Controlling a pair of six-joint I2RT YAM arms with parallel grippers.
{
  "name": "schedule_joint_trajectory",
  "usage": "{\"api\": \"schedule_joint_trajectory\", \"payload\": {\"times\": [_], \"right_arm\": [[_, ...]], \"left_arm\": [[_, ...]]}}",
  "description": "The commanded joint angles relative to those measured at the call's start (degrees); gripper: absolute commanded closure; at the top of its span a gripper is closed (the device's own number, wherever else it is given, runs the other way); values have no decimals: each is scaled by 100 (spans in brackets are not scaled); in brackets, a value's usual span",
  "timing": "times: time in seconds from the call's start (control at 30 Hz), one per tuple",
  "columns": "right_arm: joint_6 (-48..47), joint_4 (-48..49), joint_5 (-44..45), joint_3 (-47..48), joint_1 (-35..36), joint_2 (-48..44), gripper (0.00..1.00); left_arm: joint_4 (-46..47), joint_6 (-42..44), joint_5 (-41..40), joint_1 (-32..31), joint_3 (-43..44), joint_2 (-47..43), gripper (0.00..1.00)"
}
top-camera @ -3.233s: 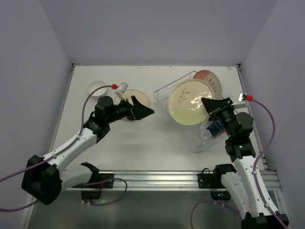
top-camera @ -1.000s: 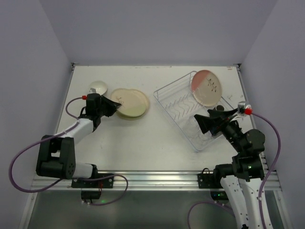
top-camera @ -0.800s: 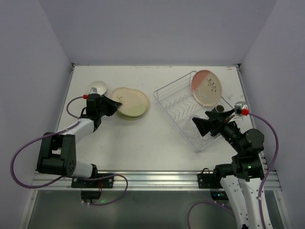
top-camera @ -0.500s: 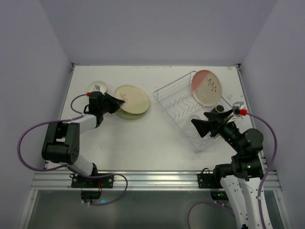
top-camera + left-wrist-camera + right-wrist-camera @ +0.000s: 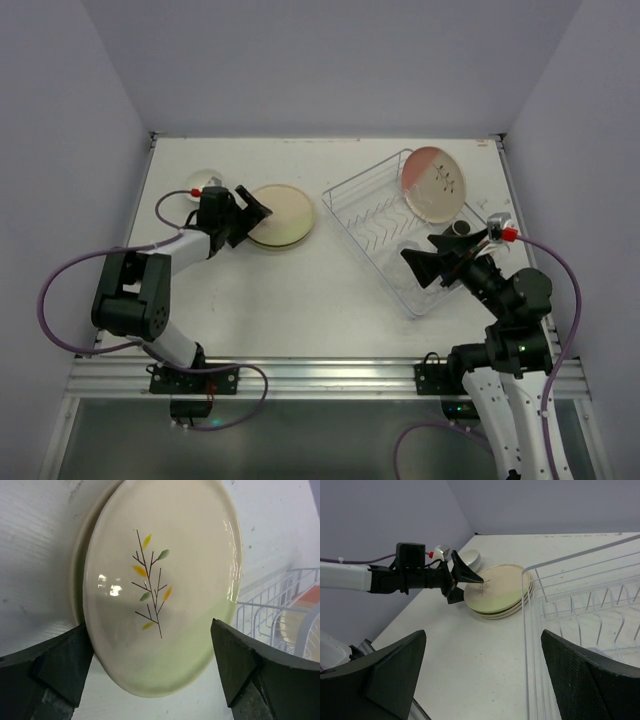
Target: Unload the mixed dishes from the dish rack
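The only plate in the rack is pink and cream and leans outward of my right gripper, so next my right gripper needs to move outward, tilt the fingers down and close on its raised rim [image 5: 460,180].
A stack of cream plates [image 5: 281,215] lies on the table left of the dish rack [image 5: 372,207]. Its top plate [image 5: 160,590] has a sprig mark and a green half. My left gripper [image 5: 255,212] is open at the stack's left edge, with the plate's near rim between its spread fingers [image 5: 60,667] and not gripped. One pink-and-cream plate [image 5: 435,183] leans in the rack's far corner. My right gripper [image 5: 415,268] hangs open over the rack's near end, holding nothing. The right wrist view shows the stack [image 5: 501,597], the left gripper [image 5: 462,577] and the rack's wires [image 5: 580,605].
A small white bowl [image 5: 205,180] sits behind the left wrist, also visible as a bowl [image 5: 471,557] in the right wrist view. A dark round cup [image 5: 462,228] shows in the rack by the right arm. Purple walls close in on three sides.
The left gripper has opened and let go of the green-tinted plate, which now rests squarely on the stack. The left wrist moved down and across. The right arm moved a short way across and its gripper opened.
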Motion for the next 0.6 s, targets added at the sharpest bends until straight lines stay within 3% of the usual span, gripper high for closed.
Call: {"api": "schedule_joint_trajectory", "payload": {"times": [0.0,0.13,0.4,0.57], "right_arm": [[-144,-30,108,68,8,198,1],[-232,-197,486,165,8,382,1],[-417,-742,1461,507,8,883,1],[-627,-830,2620,569,0,1190,1]], "left_arm": [[-1257,624,-678,-10,254,-231,0],[-1758,827,-1030,-45,571,-477,0],[-2505,1187,-837,-45,1204,-662,0],[-3110,1888,-933,-273,1520,-1556,0]]}}
